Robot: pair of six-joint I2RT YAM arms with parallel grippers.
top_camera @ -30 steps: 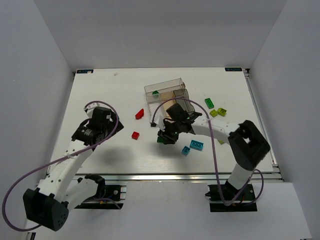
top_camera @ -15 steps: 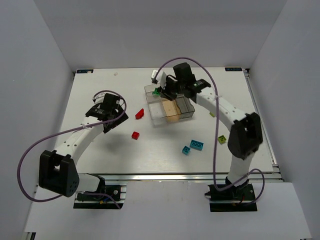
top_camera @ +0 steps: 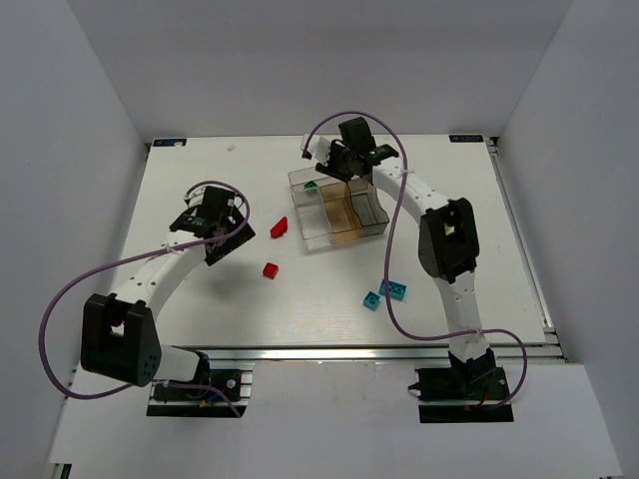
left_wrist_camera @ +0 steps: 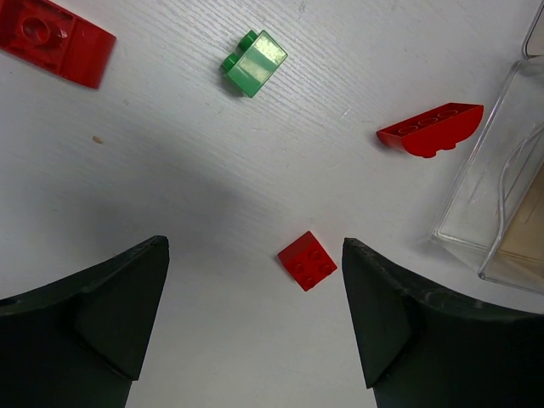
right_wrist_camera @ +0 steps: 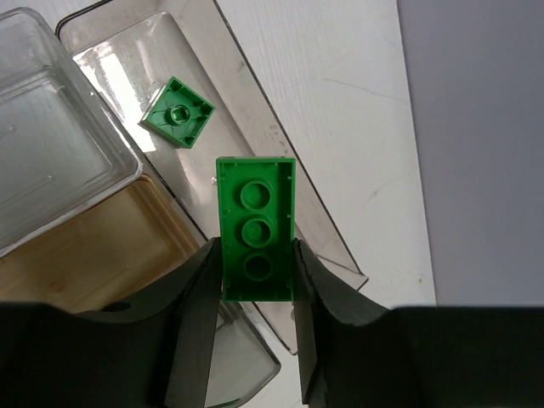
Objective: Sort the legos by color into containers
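My open left gripper moves down around the green brick (left_wrist_camera: 256, 65) below it next, beyond its fingertips in the wrist view, since bare table leaves the fingertips room.
My right gripper (top_camera: 337, 165) is shut on a dark green lego (right_wrist_camera: 255, 228), underside showing, and holds it above the back smoky bin (right_wrist_camera: 127, 59) of the containers (top_camera: 312, 239). A small green piece (right_wrist_camera: 178, 111) lies in that bin; it also shows in the top view (top_camera: 312, 185). My left gripper (left_wrist_camera: 255, 327) is open and empty above the table, with a small red brick (left_wrist_camera: 307, 260) between and just beyond its fingertips. A curved red brick (left_wrist_camera: 431, 129) lies near the containers' left wall.
A green brick (left_wrist_camera: 254, 62) and a flat red brick (left_wrist_camera: 55, 38) lie farther out in the left wrist view. Two cyan bricks (top_camera: 392, 289) (top_camera: 370, 299) lie in front of the containers. The small and curved red bricks also show in the top view (top_camera: 270, 269) (top_camera: 279, 228).
My right gripper has risen from the table in front of the containers and swung over the back bin, carrying the green lego. My left gripper has shifted slightly toward the red bricks.
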